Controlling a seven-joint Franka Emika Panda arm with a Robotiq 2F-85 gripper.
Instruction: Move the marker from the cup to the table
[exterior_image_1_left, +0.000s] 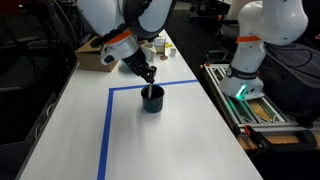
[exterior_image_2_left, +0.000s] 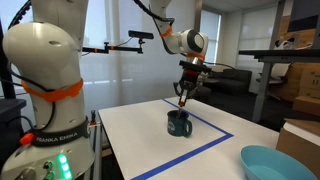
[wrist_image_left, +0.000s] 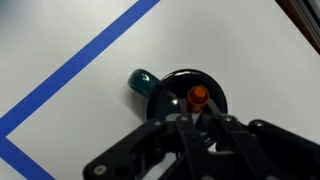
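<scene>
I need to lift the marker above the cup's rim next, pass the cup's handle and lower my gripper. I should then release the marker between the cup's handle and blue tape, where the tabletop is bare.
The dark cup stands on the white table by a corner of the blue tape lines; it also shows in an exterior view. In the wrist view the cup, with its handle to the left, lies right under my gripper. The marker stands upright in the cup, its orange-brown end up, between my two fingertips. The fingers sit close against it on both sides. In both exterior views my gripper hangs just above the cup's rim.
A cardboard box with small items stands at the far end of the table. A wide light-blue bowl sits near one table corner. A second white robot arm and a rack stand beside the table.
</scene>
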